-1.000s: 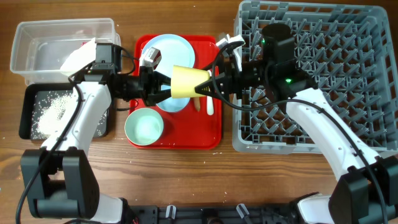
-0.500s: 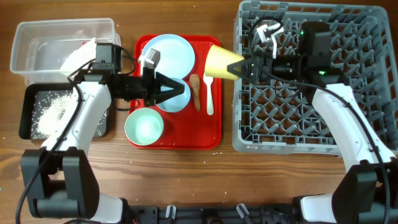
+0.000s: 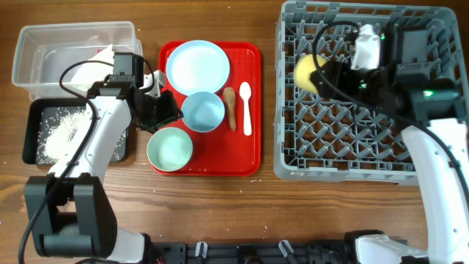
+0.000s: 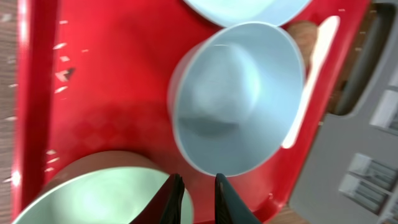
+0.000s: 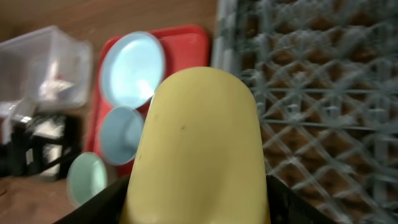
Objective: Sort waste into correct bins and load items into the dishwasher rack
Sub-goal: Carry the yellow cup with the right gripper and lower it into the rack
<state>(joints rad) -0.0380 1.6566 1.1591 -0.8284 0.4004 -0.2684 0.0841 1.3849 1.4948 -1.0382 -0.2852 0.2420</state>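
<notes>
My right gripper holds the small yellow cup [image 3: 306, 73] and needs to move it back and down next. It should release the cup among the rack's near wires beside the tray, since slots stand empty there.
My right gripper [image 3: 322, 77] is shut on the small yellow cup [image 3: 306, 73], holding it on its side over the back left part of the grey dishwasher rack [image 3: 366, 147]. The cup fills the right wrist view [image 5: 199, 143]. My left gripper [image 3: 167, 116] is empty, with its fingers nearly together [image 4: 198, 199]. It hovers over the red tray [image 3: 249, 158] between the pale blue bowl [image 3: 202, 111] and the pale green bowl [image 3: 170, 148]. The round plate [image 3: 197, 66], the white spoon [image 3: 246, 110] and the brown stick [image 3: 230, 106] lie on the tray.
A clear tub [image 3: 44, 59] at the back left holds white crumpled waste [image 3: 95, 59]. In front of it a black tray [image 3: 33, 139] holds white rice grains [image 3: 58, 132]. The rack's edge [image 4: 367, 155] lies just right of the red tray.
My right gripper carried the yellow cup right from the tray to the rack. My left gripper let go, drew back left and opened its fingers a little.
</notes>
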